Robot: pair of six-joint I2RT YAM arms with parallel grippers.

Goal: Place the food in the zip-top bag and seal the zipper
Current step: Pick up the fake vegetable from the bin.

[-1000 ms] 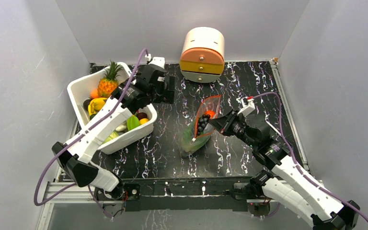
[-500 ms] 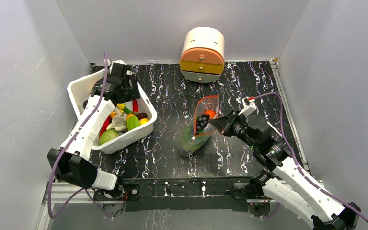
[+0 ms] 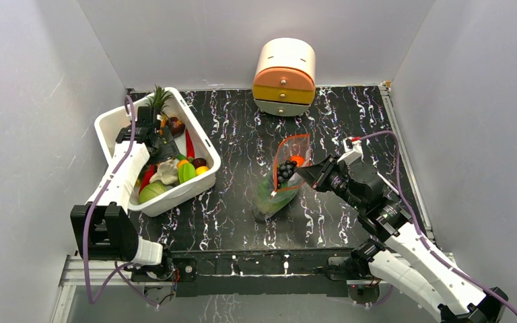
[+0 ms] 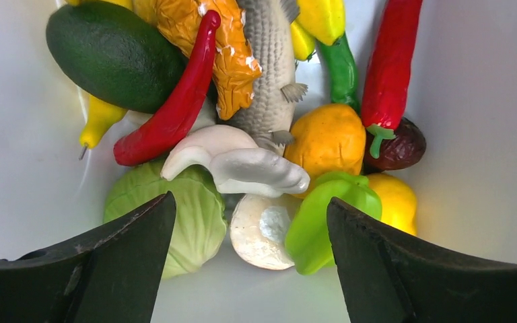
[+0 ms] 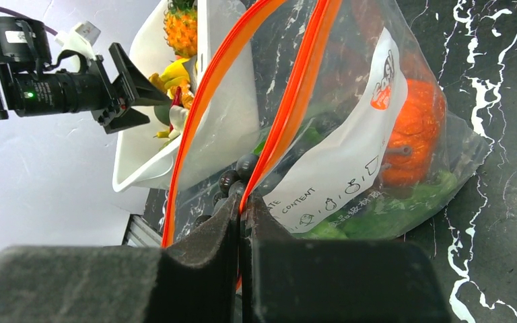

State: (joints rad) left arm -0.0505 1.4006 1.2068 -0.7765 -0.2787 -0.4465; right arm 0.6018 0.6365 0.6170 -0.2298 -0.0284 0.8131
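The left gripper needs to lower onto the mushroom piece's raised edge [image 3: 168, 173] [image 4: 258, 168] next, because the white-and-grey mushroom piece lies uncovered on top of the pile.
My left gripper [image 3: 161, 149] [image 4: 249, 202] hangs open over the white tub [image 3: 111, 121] [image 4: 13, 168], holding nothing. Below it lie the food pieces: a pale green cabbage [image 4: 188, 215], a red chilli [image 4: 175, 108], a second red chilli [image 4: 390, 60] and an orange fruit [image 4: 326, 138]. The clear zip-top bag [image 3: 283, 178] [image 5: 350, 134] stands mid-table with its mouth open. My right gripper [image 3: 306, 173] [image 5: 242, 202] is shut on one side of the red-orange zipper [image 5: 296, 87]. Inside the bag are an orange fruit [image 5: 410, 134], dark grapes [image 5: 242, 168] and green leaves.
The tub also holds a pineapple [image 3: 156, 97], an avocado [image 4: 114, 54], a grey fish [image 4: 266, 60], a white mushroom [image 4: 242, 161] and a green pepper [image 4: 326, 215]. A small orange-and-cream drawer unit [image 3: 284, 76] stands at the back. Grey walls close in three sides.
My left arm has swung from the tub's right rim back to the left and now points down into the tub. The right gripper and the bag have stayed put.
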